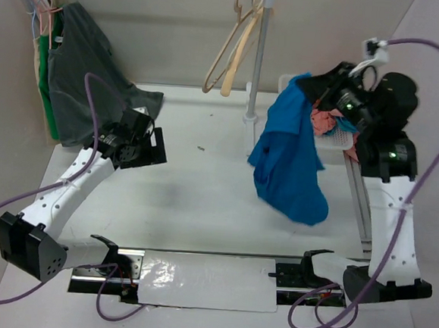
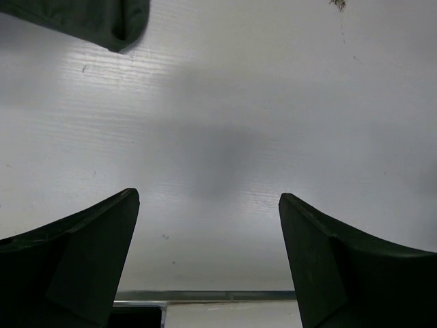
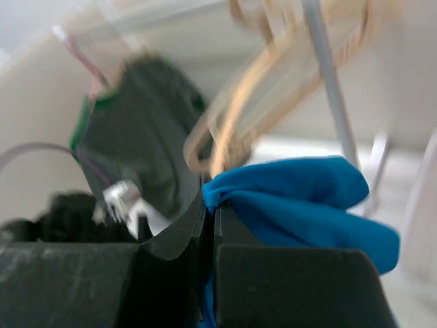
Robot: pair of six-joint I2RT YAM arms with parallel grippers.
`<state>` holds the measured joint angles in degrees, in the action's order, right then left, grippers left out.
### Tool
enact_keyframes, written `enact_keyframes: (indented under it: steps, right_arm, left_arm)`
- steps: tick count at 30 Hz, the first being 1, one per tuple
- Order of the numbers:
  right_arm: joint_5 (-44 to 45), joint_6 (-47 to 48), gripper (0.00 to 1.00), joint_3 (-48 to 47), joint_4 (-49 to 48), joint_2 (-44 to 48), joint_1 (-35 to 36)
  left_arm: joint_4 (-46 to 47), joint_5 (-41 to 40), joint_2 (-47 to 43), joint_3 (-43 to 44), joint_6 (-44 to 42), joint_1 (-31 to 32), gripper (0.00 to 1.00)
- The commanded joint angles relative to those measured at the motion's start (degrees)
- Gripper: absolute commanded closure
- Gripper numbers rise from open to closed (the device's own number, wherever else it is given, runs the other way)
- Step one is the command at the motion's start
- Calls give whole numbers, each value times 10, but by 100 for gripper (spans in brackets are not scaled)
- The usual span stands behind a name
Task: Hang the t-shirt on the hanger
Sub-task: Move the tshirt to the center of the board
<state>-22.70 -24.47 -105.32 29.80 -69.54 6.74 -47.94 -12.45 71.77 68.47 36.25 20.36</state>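
Observation:
Next I will move my left gripper to the right in the top view onto a fold at the t-shirt's facing side, because the t-shirt hangs bunched.
The royal-blue t-shirt hangs in a bunch from my right gripper, which is raised over the table's right side. In the right wrist view the right gripper is shut on a fold of the t-shirt. The brownish-tan hanger hangs by its hook on the rail, beside a paler hanger; both show blurred in the right wrist view, just beyond the cloth. My left gripper is open and empty, low over the bare table.
A dark grey shirt hangs at the rail's left end, its hem showing in the left wrist view. The rail's post stands beside the t-shirt. A salmon-pink cloth lies in a white basket at the right.

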Motion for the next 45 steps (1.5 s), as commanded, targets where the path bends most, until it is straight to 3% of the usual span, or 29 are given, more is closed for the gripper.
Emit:
enact_keyframes:
  steps: [1, 3, 7, 9, 11, 13, 19, 21, 23, 26, 29, 33, 36, 38, 40, 41, 42, 45]
  right_arm:
    - [-39, -21, 100, 121, -18, -5, 3]
    - [-38, -21, 100, 209, -51, -5, 3]
    - [-26, -1, 100, 279, -100, -75, 34]
    - [3, 33, 64, 250, -39, -126, 57]
    - [28, 51, 46, 222, 16, -190, 57]
    - [60, 62, 40, 221, 53, -185, 57]
    - [88, 42, 45, 346, 69, -91, 65]
    - [88, 36, 54, 375, 69, -77, 78]
    - [88, 29, 54, 399, 64, -87, 108]
    - [65, 29, 44, 406, 76, -111, 102]
    - [65, 24, 34, 412, 82, -110, 72]
    - [87, 38, 30, 395, 109, -81, 48]
    - [87, 51, 30, 390, 129, -74, 35]
    - [87, 57, 30, 390, 134, -74, 28]
    - [81, 57, 30, 390, 134, -74, 23]
    - [81, 57, 30, 383, 134, -74, 23]
    - [76, 63, 30, 370, 134, -79, 23]
    - [49, 63, 26, 320, 114, -110, 32]
  left_arm:
    - [13, 47, -19, -23, 0, -5, 4]
    - [13, 54, -19, -31, -12, -5, 6]
    - [13, 72, -31, -59, -7, 26, 6]
    - [27, 97, -38, -73, -18, 45, 7]
    - [61, 209, -27, -102, -54, 50, 8]
    - [55, 240, 22, -109, -52, 78, 12]
    - [193, 265, 43, -148, 35, 225, 12]
    - [238, 277, 70, -148, 54, 243, 11]
    - [301, 283, 94, -148, 85, 258, 11]
    - [398, 298, 154, -137, 122, 264, 7]
    - [422, 298, 245, -90, 146, 264, 6]
    - [433, 281, 338, -21, 174, 270, 10]
    - [457, 274, 386, 18, 174, 270, 18]
    - [431, 274, 411, 43, 179, 270, 34]
    - [402, 262, 428, 73, 179, 270, 62]
    - [373, 254, 428, 73, 186, 270, 93]
    - [363, 246, 414, 67, 191, 270, 100]
    - [340, 221, 331, -2, 196, 264, 100]
